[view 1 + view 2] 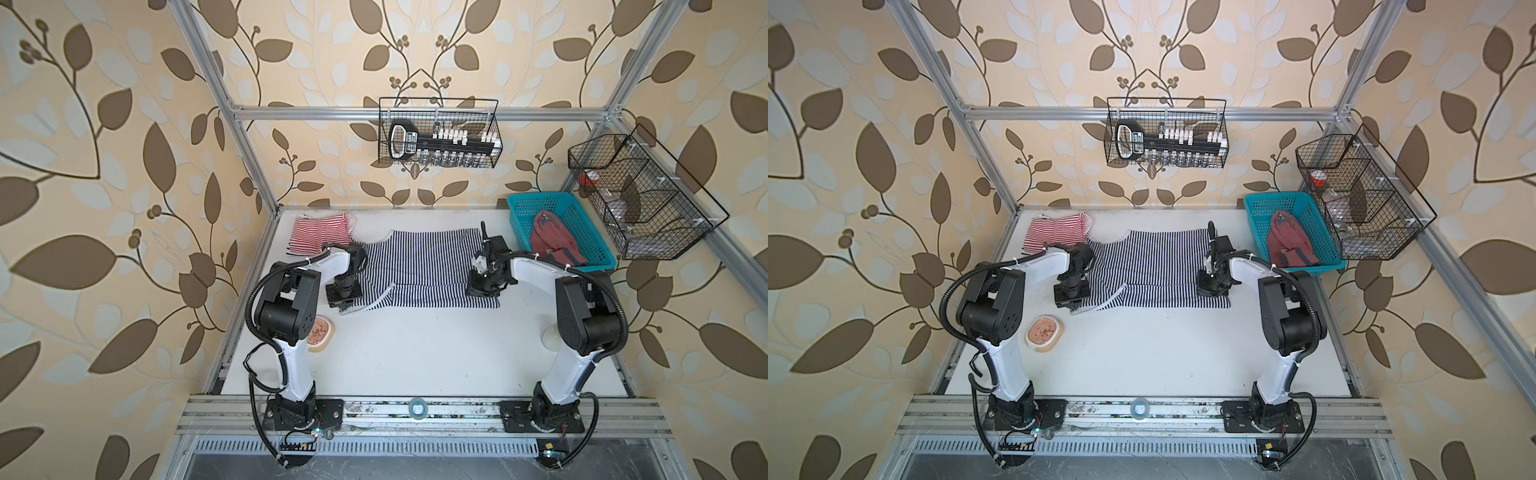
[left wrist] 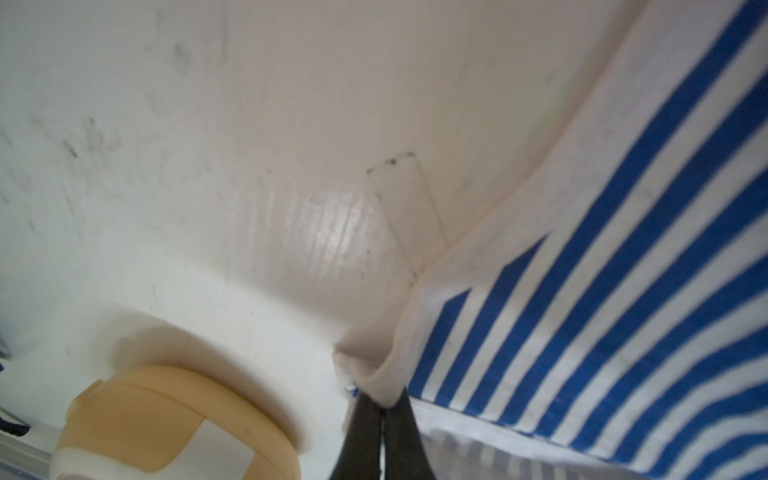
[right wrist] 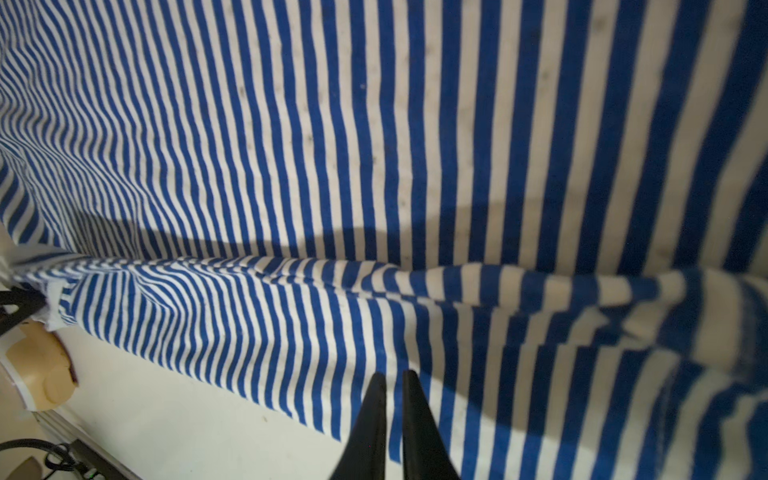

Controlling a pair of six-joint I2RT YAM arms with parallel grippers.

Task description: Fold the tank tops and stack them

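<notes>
The right gripper pulls the striped hem (image 3: 291, 374) back toward my base next and releases it, since the bare tabletop lies back of the gripper.
A navy-white striped tank top (image 1: 424, 266) (image 1: 1154, 266) lies spread flat across the back middle of the white table, its near part doubled over. My left gripper (image 1: 347, 308) (image 2: 381, 405) is shut on the top's white trim at its near left corner. At the near right edge, my right gripper (image 1: 482, 291) (image 3: 392, 374) is shut on the striped hem (image 3: 291, 374). The red-white striped tank top (image 1: 320, 237) (image 1: 1054, 232) lies folded at the back left. The dusty red tank top (image 1: 552, 243) (image 1: 1289, 245) is bunched inside the teal basket (image 1: 536, 198).
A tan round dish (image 1: 320, 334) (image 2: 166, 428) sits beside the left arm. A white cup (image 1: 552, 338) stands by the right arm. Two black wire baskets (image 1: 438, 133) (image 1: 636, 195) hang on the frame behind. A tape roll (image 1: 417, 408) rests on the front rail.
</notes>
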